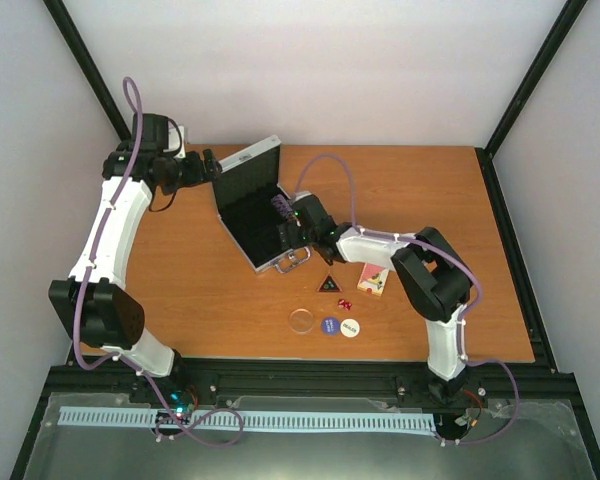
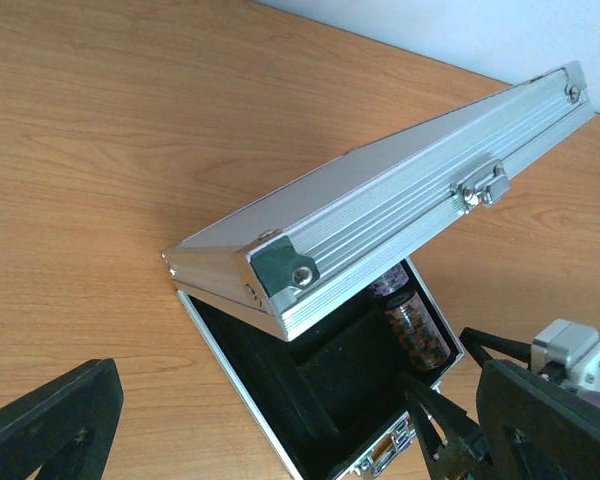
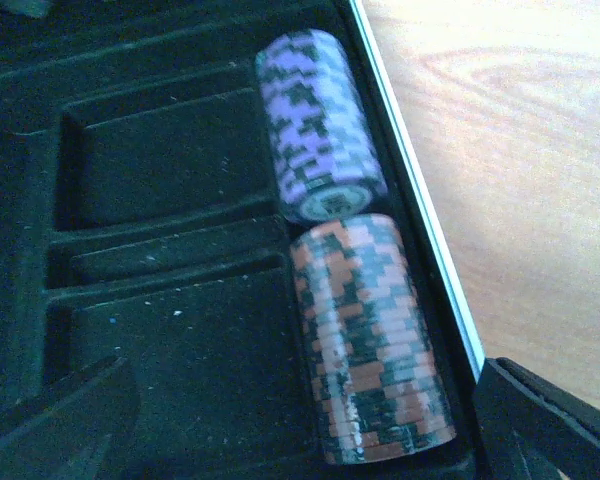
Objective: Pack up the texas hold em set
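The right gripper swings up, back and down around the pink-orange card box (image 1: 372, 280) next, which lies to its right in the top view, with both chip stacks slotted.
The silver case (image 1: 242, 232) lies open at the table's middle, its lid (image 1: 248, 158) raised at the back. A purple chip stack (image 3: 315, 125) and an orange chip stack (image 3: 370, 340) lie end to end in the right slot of the black foam (image 3: 160, 340). My right gripper (image 1: 294, 228) hovers open over that slot, its fingers (image 3: 550, 425) either side of the orange stack and clear of it. My left gripper (image 1: 210, 166) is open and empty just left of the lid (image 2: 380, 210). The black triangle (image 1: 328, 284), red dice (image 1: 345, 303) and pink-orange card box (image 1: 372, 280) lie on the table.
A clear disc (image 1: 302, 320), a blue disc (image 1: 329, 326) and a white disc (image 1: 351, 327) lie in a row near the table's front edge. The case's handle and latches (image 1: 292, 262) face the front right. The other foam compartments (image 2: 350, 370) hold nothing.
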